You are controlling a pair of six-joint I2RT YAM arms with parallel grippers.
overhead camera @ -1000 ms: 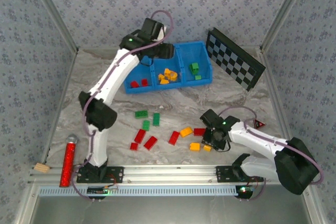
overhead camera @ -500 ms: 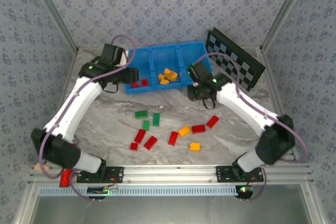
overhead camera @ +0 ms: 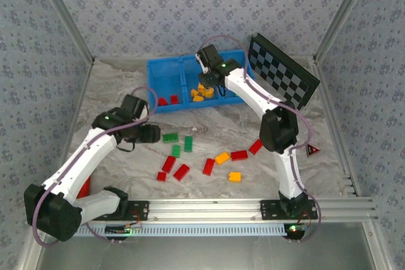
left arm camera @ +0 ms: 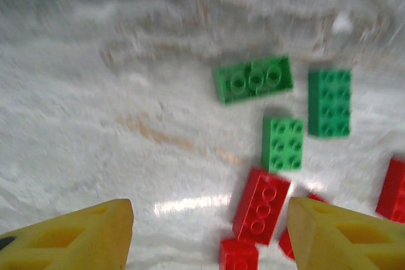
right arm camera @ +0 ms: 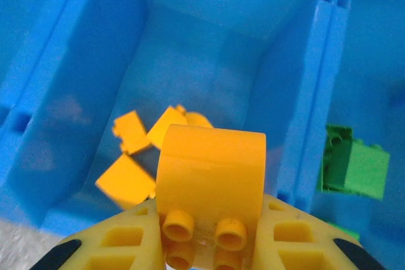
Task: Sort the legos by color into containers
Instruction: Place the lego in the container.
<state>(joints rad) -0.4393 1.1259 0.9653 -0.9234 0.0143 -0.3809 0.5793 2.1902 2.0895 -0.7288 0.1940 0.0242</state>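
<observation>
The orange-yellow lego (right arm camera: 210,169) needs to go down next between the blue sides of the middle container, where my right gripper needs to release it.
The blue tray (overhead camera: 166,69) stands at the back, its containers side by side. Red legos (overhead camera: 162,101) lie in the left one, orange ones (right arm camera: 126,181) in the middle one, a green one (right arm camera: 354,165) in the right one. My right gripper (right arm camera: 205,238) hangs over the middle container, shut on an orange-yellow lego (right arm camera: 210,169). My left gripper (left arm camera: 212,238) is open and empty, low over the table beside loose green legos (left arm camera: 253,79) and red legos (left arm camera: 261,205). In the top view it sits at the left (overhead camera: 152,134) of the loose pile.
More loose legos lie mid-table: red ones (overhead camera: 239,155) and orange ones (overhead camera: 235,176). A black-and-white checkered board (overhead camera: 281,71) leans at the back right. Patterned walls close in the table on three sides.
My right arm has carried the orange-yellow lego from in front of the tray to above the middle container. My left arm has drawn back from the tray to the loose legos, its jaws widening.
</observation>
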